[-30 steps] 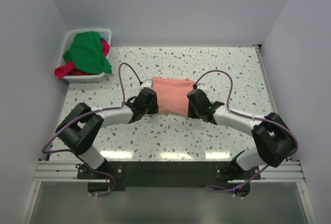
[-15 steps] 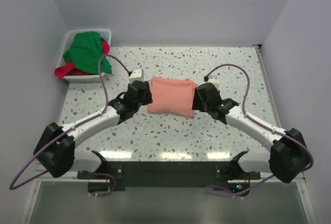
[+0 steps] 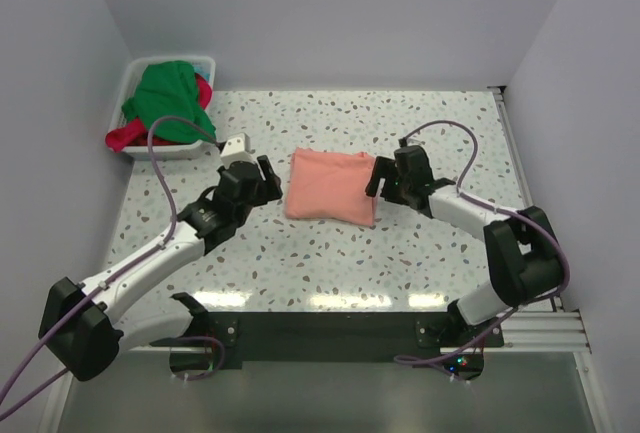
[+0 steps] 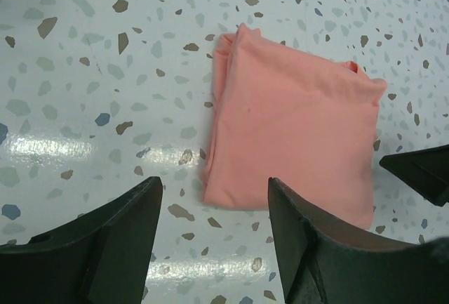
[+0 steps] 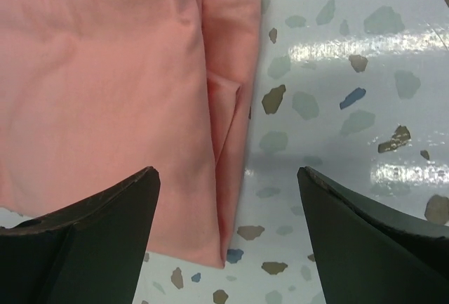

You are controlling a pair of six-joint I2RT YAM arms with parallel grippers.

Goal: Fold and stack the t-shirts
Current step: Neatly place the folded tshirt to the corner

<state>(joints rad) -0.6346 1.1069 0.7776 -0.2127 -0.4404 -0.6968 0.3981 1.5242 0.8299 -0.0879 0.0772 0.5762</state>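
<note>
I should next move my right gripper gently outward and down onto the shirt's layered side edge (image 3: 370, 169) (image 5: 219, 76), because those folds line up between the gripper's open fingers.
The salmon-pink t-shirt (image 3: 333, 185) lies folded into a small rectangle on the speckled table; it also shows in the left wrist view (image 4: 291, 128) and in the right wrist view (image 5: 119, 100). My left gripper (image 3: 266, 175) is open and empty, just left of the shirt. My right gripper (image 3: 380, 179) is open and empty, at the shirt's right edge. The bright green t-shirt (image 3: 170, 101) lies crumpled on the red-magenta t-shirt (image 3: 130, 137) in the tub.
A white plastic tub (image 3: 160, 151) stands at the table's far left corner. Grey walls close in the left, back and right. A metal rail (image 3: 330, 333) with the arm bases runs along the near edge.
Both grippers have let go of the pink shirt and drawn back from its sides. The left arm has swung out to the left and the right gripper has moved a little toward the back, staying at the shirt's right edge.
</note>
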